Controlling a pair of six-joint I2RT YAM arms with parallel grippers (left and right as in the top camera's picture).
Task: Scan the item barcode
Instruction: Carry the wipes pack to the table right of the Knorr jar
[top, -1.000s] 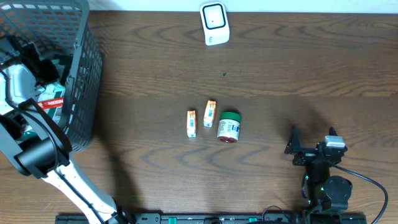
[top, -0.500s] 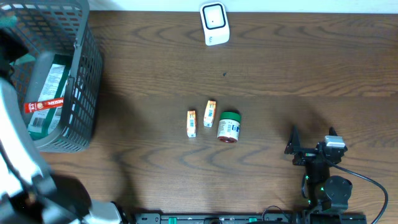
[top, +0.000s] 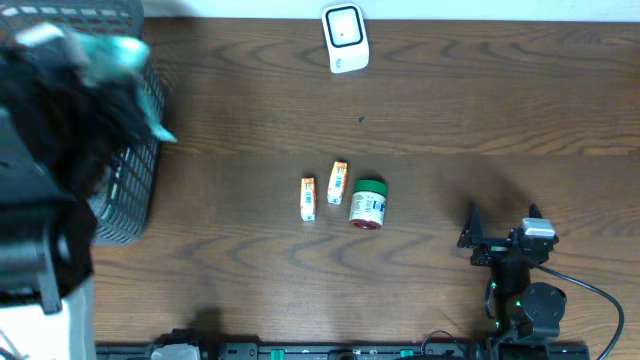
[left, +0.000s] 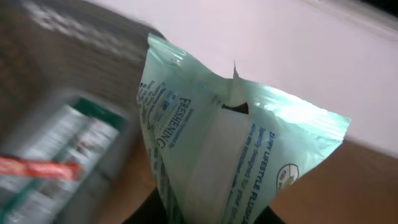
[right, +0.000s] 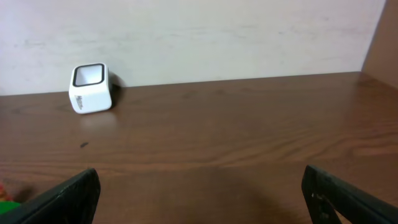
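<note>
My left gripper goes to the right in the overhead view and down to the bare tabletop (top: 416, 205) beside the jar next, with room to release the packet (top: 115, 55).
A mint-green packet of flushable wipes (left: 230, 143) fills the left wrist view, and my left gripper (left: 205, 219) is shut on its lower end. From overhead the packet (top: 115, 55) is a blurred green patch above the basket, with my left arm (top: 55, 140) large and blurred close under the camera. A white barcode panel shows on the packet's visible side. The white scanner (top: 344, 37) stands at the table's far edge and also shows in the right wrist view (right: 91, 88). My right gripper (top: 503, 232) rests at the near right, open and holding nothing (right: 202, 193).
The grey mesh basket (top: 130, 190) stands at the left, with boxed goods (left: 56, 155) inside it below the packet. Two small orange-and-white boxes (top: 308, 198) (top: 338, 182) and a green-lidded jar (top: 367, 204) lie mid-table.
My left arm has risen out of the basket toward the camera, carrying the green packet up with it. The right arm and the things on the table have not moved.
</note>
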